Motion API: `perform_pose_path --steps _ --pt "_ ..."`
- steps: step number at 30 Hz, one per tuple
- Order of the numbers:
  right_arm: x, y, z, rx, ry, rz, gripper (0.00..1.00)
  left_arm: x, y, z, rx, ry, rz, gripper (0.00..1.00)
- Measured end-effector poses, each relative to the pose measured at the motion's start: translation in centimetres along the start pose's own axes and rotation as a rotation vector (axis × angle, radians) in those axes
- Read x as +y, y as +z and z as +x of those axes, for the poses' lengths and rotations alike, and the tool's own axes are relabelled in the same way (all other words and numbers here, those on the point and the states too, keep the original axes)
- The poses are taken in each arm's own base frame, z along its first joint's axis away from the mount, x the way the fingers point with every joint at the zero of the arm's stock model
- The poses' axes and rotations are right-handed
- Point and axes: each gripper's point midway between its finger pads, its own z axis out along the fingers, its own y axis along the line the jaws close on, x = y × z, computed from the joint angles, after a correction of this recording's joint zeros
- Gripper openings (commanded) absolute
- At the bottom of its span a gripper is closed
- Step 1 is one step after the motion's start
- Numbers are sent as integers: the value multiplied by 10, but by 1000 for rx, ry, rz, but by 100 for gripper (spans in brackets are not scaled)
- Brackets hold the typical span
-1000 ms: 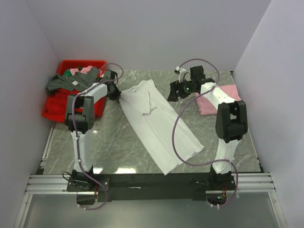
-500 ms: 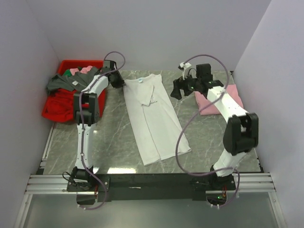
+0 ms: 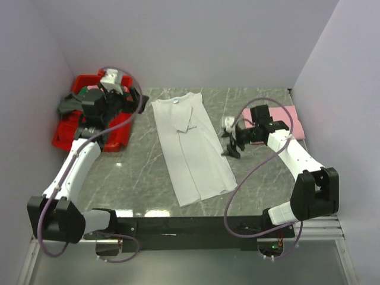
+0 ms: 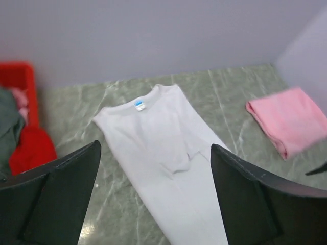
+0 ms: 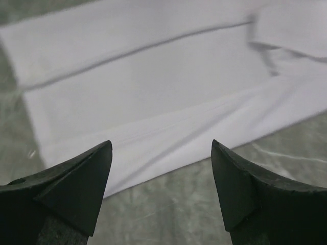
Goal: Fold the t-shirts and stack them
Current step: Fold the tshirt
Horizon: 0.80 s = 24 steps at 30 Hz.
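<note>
The white t-shirt's near hem is uncovered beside the middle seam; my left gripper should swing back, turn and lower there.
The white shirt (image 3: 191,148) lies flat on the marble table as a long narrow strip. Its collar and bluish label (image 4: 139,105) point to the back wall. The pink t-shirt (image 3: 285,117) sits folded at the back right, also seen in the left wrist view (image 4: 288,120). My left gripper (image 3: 133,100) hangs open above the red bin's edge, left of the collar, holding nothing (image 4: 155,148). My right gripper (image 3: 229,138) stands open just off the white shirt's right edge, with bare table and the shirt's hem side (image 5: 153,87) between its fingers (image 5: 161,145).
A red bin (image 3: 66,135) with dark green, pink and red clothes (image 3: 74,104) stands at the back left. Walls close the table on the left, back and right. A black rail runs along the near edge.
The left gripper opened, let go of the shirt's collar end and drew back left over the bin. The right gripper moved toward the front along the white shirt's right edge. The shirt lies straighter.
</note>
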Motion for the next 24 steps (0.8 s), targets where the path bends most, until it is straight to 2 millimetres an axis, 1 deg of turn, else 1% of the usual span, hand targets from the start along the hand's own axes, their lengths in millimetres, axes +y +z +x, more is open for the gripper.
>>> perform_pose_path --steps 1,2,3,4,5,6,7,8,9,10,11,12,13,14,16,18,20,24 --pt "18 2 14 22 -44 -75 85 -11 -7 1 -6 52 52 93" --pt "35 2 28 42 -80 -140 85 -26 -13 9 -3 127 101 91" --pt "50 2 39 57 -99 -187 85 -45 -17 25 21 200 153 89" --pt "66 0 50 72 -124 -234 85 -70 -19 52 69 261 227 86" --pt "80 -2 61 88 -140 -273 85 -102 -24 92 141 341 319 79" --pt "92 -4 69 100 -158 -301 85 -128 -34 130 213 401 410 76" --pt "102 -7 77 113 -178 -320 85 -152 -52 175 303 469 510 75" --pt "111 -10 83 126 -198 -333 84 -170 -74 215 381 538 596 74" --pt "119 -13 87 135 -220 -341 84 -179 -97 251 457 603 666 73" --pt "125 -16 91 144 -239 -347 84 -183 -117 276 512 653 716 72" --pt "129 -18 92 150 -252 -350 83 -183 -135 296 556 703 745 70" --pt "133 -21 94 154 -267 -350 83 -183 -152 311 586 751 774 69" --pt "135 -23 95 156 -276 -348 83 -185 -163 318 597 783 794 68" --pt "137 -25 96 156 -282 -343 83 -189 -171 321 596 811 808 67" --pt "136 -29 98 156 -280 -321 83 -202 -181 324 567 854 831 67" --pt "136 -33 100 156 -274 -302 83 -210 -186 331 563 884 842 68" --pt "136 -35 101 154 -267 -289 83 -214 -187 346 584 908 845 69" --pt "142 -36 105 154 -256 -285 83 -200 -182 380 689 973 793 67"
